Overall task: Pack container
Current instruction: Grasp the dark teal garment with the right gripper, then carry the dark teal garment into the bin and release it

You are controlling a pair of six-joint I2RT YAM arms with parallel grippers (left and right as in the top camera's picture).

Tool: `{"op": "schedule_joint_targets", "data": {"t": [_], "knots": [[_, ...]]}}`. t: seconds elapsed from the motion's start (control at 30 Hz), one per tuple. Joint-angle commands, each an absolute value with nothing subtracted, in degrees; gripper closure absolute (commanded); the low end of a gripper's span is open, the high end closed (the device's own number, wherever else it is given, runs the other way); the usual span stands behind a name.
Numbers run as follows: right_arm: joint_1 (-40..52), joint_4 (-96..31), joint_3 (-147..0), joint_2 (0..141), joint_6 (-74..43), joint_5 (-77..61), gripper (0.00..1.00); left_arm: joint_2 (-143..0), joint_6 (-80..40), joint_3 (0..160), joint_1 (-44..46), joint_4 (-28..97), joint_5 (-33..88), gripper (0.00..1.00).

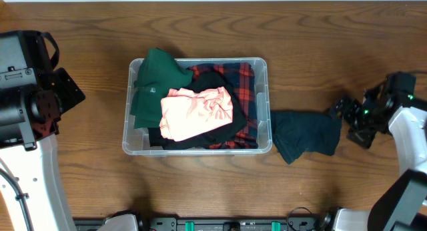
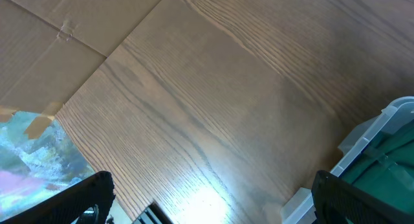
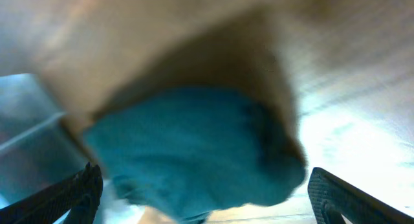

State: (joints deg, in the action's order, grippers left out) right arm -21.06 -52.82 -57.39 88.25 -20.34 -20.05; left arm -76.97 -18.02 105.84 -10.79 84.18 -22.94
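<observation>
I should next move my right gripper down and to the left in the overhead view onto the teal garment's end opposite the container, since that end is nearest the gripper's fingers.
The clear plastic container [image 1: 133, 145] sits mid-table, filled with a green garment [image 1: 152, 84], a red plaid garment [image 1: 240, 81], a black one and a pink one [image 1: 195, 112] on top. A dark teal garment [image 1: 305, 134] lies on the table just right of the container. My right gripper [image 1: 341, 109] is open at the teal garment's right end; the right wrist view shows the blurred teal cloth [image 3: 194, 146] between the spread fingers [image 3: 206, 201]. My left gripper [image 2: 213, 198] is open and empty above the table left of the container, whose corner [image 2: 381, 123] shows at right.
Cardboard [image 2: 52, 36] lies beyond the table's left edge in the left wrist view. The arm bases stand at the front edge of the wooden table.
</observation>
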Motion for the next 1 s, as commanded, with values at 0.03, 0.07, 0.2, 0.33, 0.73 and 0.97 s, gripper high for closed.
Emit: {"op": "schedule_joint_targets", "data": {"t": [0.03, 0.07, 0.2, 0.33, 0.73, 0.97], "knots": [[-22.11, -50.33, -52.84, 89.27, -19.53, -15.88, 0.01, -76.58, -18.33, 105.82, -11.03, 84.38, -24.03, 0.02], [-21.96, -48.95, -51.44, 89.27, -19.68, -16.51, 0.02, -76.58, -18.33, 105.82, -11.03, 84.38, -24.03, 0.02], [-21.17, -41.01, -46.11, 89.25, -18.74, -22.55, 0.18, -76.58, -18.33, 105.82, -11.03, 84.38, -24.03, 0.02], [-21.04, -32.99, -42.65, 89.25, -18.17, -30.02, 0.35, -76.58, -18.33, 105.82, -11.03, 84.38, -24.03, 0.02], [-20.58, -16.97, -50.04, 81.49, -30.13, -64.66, 0.98, -76.58, -18.33, 105.82, -11.03, 84.38, -24.05, 0.02], [-13.13, 2.09, -56.88, 70.5, -41.82, -62.74, 0.99, -76.58, -18.33, 105.82, -11.03, 84.38, -24.03, 0.02]]}}
